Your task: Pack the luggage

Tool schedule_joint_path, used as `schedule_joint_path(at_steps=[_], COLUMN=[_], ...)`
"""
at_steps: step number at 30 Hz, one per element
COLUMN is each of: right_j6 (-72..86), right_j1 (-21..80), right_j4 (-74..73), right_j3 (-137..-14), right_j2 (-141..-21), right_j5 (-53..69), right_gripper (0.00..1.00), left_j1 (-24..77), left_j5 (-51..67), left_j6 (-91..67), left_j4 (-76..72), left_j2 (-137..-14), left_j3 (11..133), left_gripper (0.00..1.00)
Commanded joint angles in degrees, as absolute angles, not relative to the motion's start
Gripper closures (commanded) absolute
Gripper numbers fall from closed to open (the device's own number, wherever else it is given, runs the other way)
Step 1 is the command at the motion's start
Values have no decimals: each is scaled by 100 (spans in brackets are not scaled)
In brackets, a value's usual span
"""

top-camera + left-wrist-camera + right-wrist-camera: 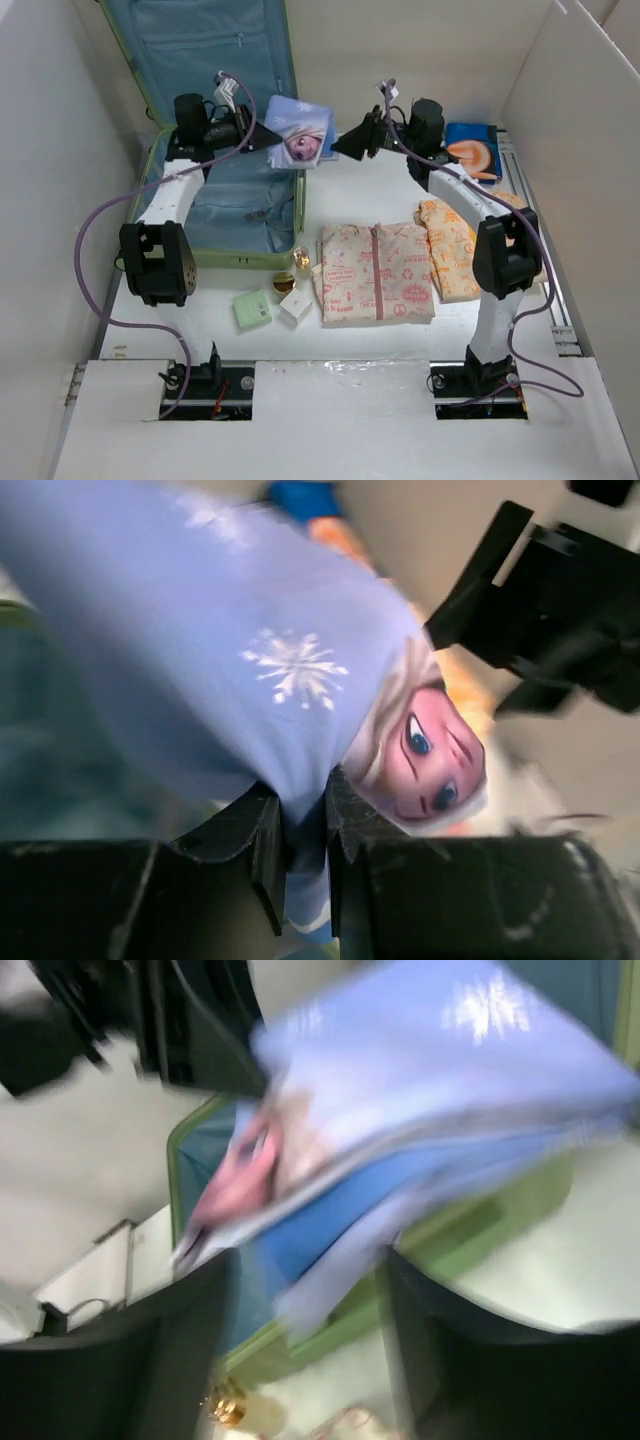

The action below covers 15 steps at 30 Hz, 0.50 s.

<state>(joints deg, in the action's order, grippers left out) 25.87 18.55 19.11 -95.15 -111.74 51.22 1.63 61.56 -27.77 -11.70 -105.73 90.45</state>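
Next, my left gripper moves the lilac garment (300, 135) to the left in the top view, then down onto the luggage's lining.
The luggage (250, 258) lies open at the back left, a light green shell with blue lining and its lid (190, 50) leaning on the wall. Above its right rim hangs a folded lilac garment (300, 135) printed with a cartoon girl's face. My left gripper (268, 137) is shut on the garment's left edge; in the left wrist view the cloth (250, 660) is pinched between the jaws of the gripper (305, 820). My right gripper (340, 145) is just right of the garment and open. In the right wrist view its fingers (310, 1300) stand apart with the blurred cloth (430, 1090) loose above them.
A folded pink-printed garment (377, 272) and an orange-printed one (452, 250) lie mid-table. A blue and orange item (474, 148) sits at the back right. A green box (253, 309), a white box (295, 304) and a small gold-capped bottle (301, 262) stand by the luggage's front corner.
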Motion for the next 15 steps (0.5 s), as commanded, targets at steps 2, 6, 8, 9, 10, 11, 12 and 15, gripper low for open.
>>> schedule_joint_path(at_steps=[2,6,8,9,10,11,12,15], right_j6=[2593,2593,2541,2418,2339,2233,1998,1680], right_j1=[1872,1688,1635,1583,1582,1530,1529,1477], right_j4=[2215,2162,2162,2032,1943,1821,1550,1205], right_j3=[-9220,-8922,-8737,-8736,-8675,-8675,-8675,-8675], right_j2=[-11407,-11470,-11400,-11304,-11251,-11198,-11084,-10978], right_j5=[5256,5194,5133,5133,5081,5002,4949,4764], right_gripper=[0,0,0,0,0,0,0,0], left_j1=[-323,-738,-852,-913,-914,-914,-862,-809], left_j5=[5027,5027,5027,5027,4966,4914,4913,4913], left_j6=[975,1949,2397,2608,2697,2794,2795,2602], left_j4=[3189,4313,4798,4877,4965,5149,5203,5134], left_j2=[-10906,-12038,-12661,-12804,-12919,-13007,-13060,-12947], left_j3=[10107,10677,11056,11144,11266,11563,11714,12286], left_gripper=[100,100,100,100,100,100,100,100])
